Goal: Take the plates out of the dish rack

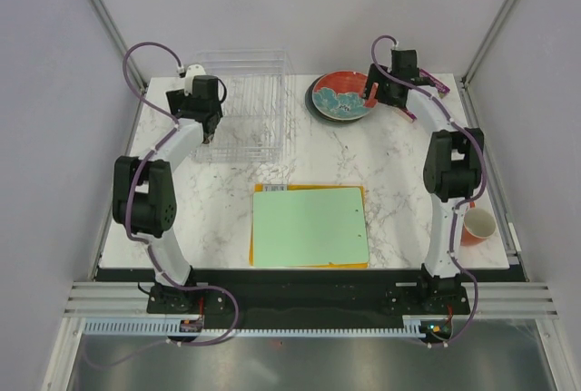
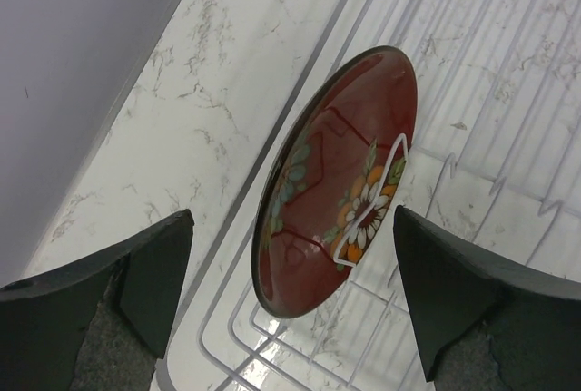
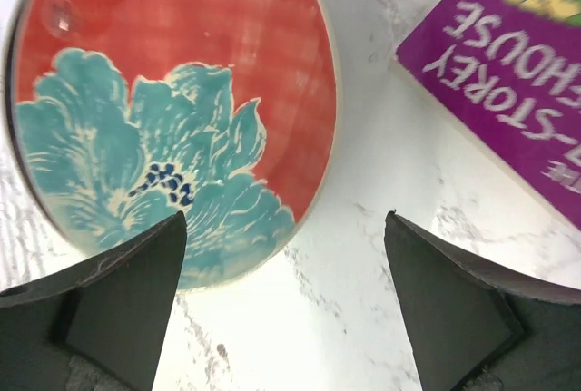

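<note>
The fingers of my left gripper are already on both sides of the dark red plate's rim, so next I need to keep the gripper almost where it hovers and close them on the rim.
The clear dish rack (image 1: 247, 101) stands at the back left. In the left wrist view a small dark red plate (image 2: 318, 200) with a flower pattern stands on edge in the rack's wire slots (image 2: 490, 155). My left gripper (image 2: 290, 214) is open, one finger on each side of the plate, not touching it. In the top view the gripper (image 1: 208, 131) hovers over the rack's left side. The red plate with the teal pattern (image 1: 342, 96) lies flat at the back, on a darker plate whose rim (image 1: 311, 110) shows. My right gripper (image 1: 372, 93) is open and empty over the red plate's edge (image 3: 172, 110).
A purple book (image 3: 508, 55) lies right of the red plate, also seen in the top view (image 1: 438, 83). A green board on an orange board (image 1: 310, 226) lies in the table's middle front. An orange-red mug (image 1: 476, 225) stands at the right edge beside the right arm.
</note>
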Controlling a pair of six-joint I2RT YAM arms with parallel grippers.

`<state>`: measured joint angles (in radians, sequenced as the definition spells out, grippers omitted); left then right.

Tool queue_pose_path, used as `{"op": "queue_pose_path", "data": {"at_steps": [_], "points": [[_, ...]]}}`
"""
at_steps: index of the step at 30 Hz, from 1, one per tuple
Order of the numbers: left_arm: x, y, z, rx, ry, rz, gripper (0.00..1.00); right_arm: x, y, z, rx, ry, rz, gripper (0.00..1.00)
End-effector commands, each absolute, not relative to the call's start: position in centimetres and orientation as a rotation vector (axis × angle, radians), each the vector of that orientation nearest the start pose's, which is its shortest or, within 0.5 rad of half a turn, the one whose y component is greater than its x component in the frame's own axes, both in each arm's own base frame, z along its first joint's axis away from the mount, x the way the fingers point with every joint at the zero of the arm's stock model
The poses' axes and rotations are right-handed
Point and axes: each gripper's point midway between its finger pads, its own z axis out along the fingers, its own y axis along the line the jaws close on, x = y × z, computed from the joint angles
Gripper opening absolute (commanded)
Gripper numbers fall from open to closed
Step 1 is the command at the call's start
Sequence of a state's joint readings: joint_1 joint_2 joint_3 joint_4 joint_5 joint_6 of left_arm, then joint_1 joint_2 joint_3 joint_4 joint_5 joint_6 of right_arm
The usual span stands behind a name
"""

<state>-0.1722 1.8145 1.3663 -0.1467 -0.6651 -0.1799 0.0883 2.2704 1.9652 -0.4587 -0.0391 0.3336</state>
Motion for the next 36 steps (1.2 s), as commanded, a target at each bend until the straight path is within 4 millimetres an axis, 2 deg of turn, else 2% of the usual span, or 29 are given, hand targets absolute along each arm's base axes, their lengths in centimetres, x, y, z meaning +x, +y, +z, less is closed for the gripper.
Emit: {"op": "queue_pose_path", "data": {"at_steps": [1, 2, 3, 5, 6, 8, 9, 11, 14, 15, 16, 20, 23, 25, 30, 31, 36], "points": [[51.9, 3.1, 18.0, -0.415, 1.951, 0.526, 0.95, 58.6, 6.4, 17.7, 0.260, 2.148, 0.227, 0.97], [52.2, 3.2, 18.1, -0.413, 1.948, 0.523, 0.93, 58.1, 6.4, 19.3, 0.257, 2.117, 0.239, 0.97], [52.4, 3.2, 17.9, -0.406, 1.953, 0.524, 0.88, 57.4, 6.4, 18.6, 0.262, 2.132, 0.241, 0.97], [52.7, 3.2, 17.6, -0.400, 1.960, 0.526, 0.73, 56.7, 6.5, 20.4, 0.265, 2.085, 0.258, 0.97], [52.7, 3.2, 17.4, -0.397, 1.962, 0.526, 0.63, 56.1, 6.5, 19.8, 0.265, 2.097, 0.257, 0.97], [52.8, 3.0, 17.5, -0.387, 1.964, 0.507, 0.48, 55.6, 6.5, 20.6, 0.265, 2.079, 0.261, 0.97], [52.9, 2.9, 17.5, -0.379, 1.965, 0.501, 0.38, 55.2, 6.4, 20.2, 0.264, 2.089, 0.258, 0.97], [53.0, 2.7, 17.0, -0.368, 1.979, 0.494, 0.27, 54.8, 6.4, 20.2, 0.266, 2.091, 0.259, 0.97], [53.0, 2.8, 16.7, -0.371, 1.988, 0.497, 0.22, 54.1, 6.3, 20.5, 0.265, 2.088, 0.259, 0.97], [52.9, 2.8, 16.5, -0.370, 1.992, 0.498, 0.08, 53.9, 6.2, 20.7, 0.267, 2.086, 0.259, 0.97], [52.9, 2.8, 16.6, -0.368, 1.994, 0.495, 0.02, 53.7, 6.3, 20.7, 0.266, 2.088, 0.260, 0.97], [52.8, 2.4, 17.4, -0.365, 1.983, 0.457, 0.02, 52.7, 6.9, 21.8, 0.244, 2.073, 0.302, 0.97], [52.5, 2.4, 19.0, -0.380, 1.955, 0.438, 0.02, 52.0, 7.0, 22.1, 0.236, 2.070, 0.307, 0.96], [52.3, 2.6, 20.6, -0.394, 1.925, 0.441, 0.02, 51.4, 7.2, 22.8, 0.236, 2.057, 0.311, 0.96], [51.5, 2.7, 24.3, -0.394, 1.867, 0.440, 0.02, 50.0, 7.8, 22.9, 0.229, 2.055, 0.325, 0.96], [51.3, 2.7, 25.7, -0.396, 1.843, 0.431, 0.02, 49.8, 7.9, 23.2, 0.228, 2.050, 0.332, 0.96], [50.5, 2.5, 28.5, -0.376, 1.804, 0.402, 0.02, 48.9, 8.4, 23.1, 0.223, 2.056, 0.345, 0.97]]}}
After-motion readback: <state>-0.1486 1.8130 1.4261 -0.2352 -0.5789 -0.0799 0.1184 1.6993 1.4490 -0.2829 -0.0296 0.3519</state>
